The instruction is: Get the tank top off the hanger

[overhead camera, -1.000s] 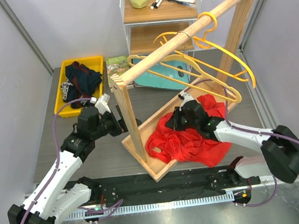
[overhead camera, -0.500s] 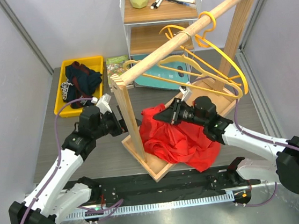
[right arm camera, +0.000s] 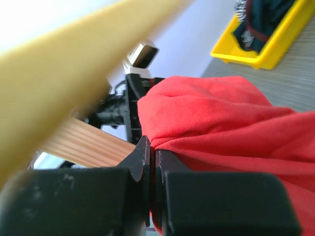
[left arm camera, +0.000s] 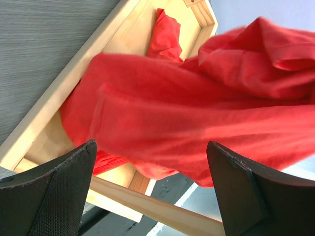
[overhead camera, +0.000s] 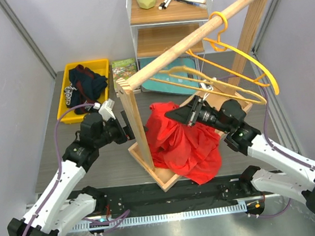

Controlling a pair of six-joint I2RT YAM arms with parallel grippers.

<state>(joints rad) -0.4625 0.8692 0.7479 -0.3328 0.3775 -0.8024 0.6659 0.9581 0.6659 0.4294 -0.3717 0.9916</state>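
The hangers hang bare, so next I will lower my right gripper, fingers tipping down, and release the tank top onto the wooden rack base below.
The red tank top (overhead camera: 180, 141) hangs bunched from my right gripper (overhead camera: 171, 114), which is shut on its upper fold and holds it above the wooden rack base (overhead camera: 164, 177). Its lower end drapes over the base's front edge. The yellow hangers (overhead camera: 227, 81) dangle bare from the wooden rail (overhead camera: 194, 37), to the right of the cloth. In the right wrist view the gripper (right arm camera: 153, 152) pinches the red cloth (right arm camera: 216, 118). My left gripper (overhead camera: 126, 132) is open and empty beside the rack's left post. In its wrist view the gripper (left arm camera: 152, 187) faces the tank top (left arm camera: 187, 108).
A yellow bin (overhead camera: 83, 89) of dark clothes stands at the back left. A wooden shelf (overhead camera: 165, 14) with markers and a pale cup is at the back. A booklet (overhead camera: 123, 69) lies beside the bin. The rack's left post stands between my arms.
My right gripper rose and moved left, lifting the tank top off the rack base into a hanging bunch. The yellow hangers swung right. The left arm barely moved.
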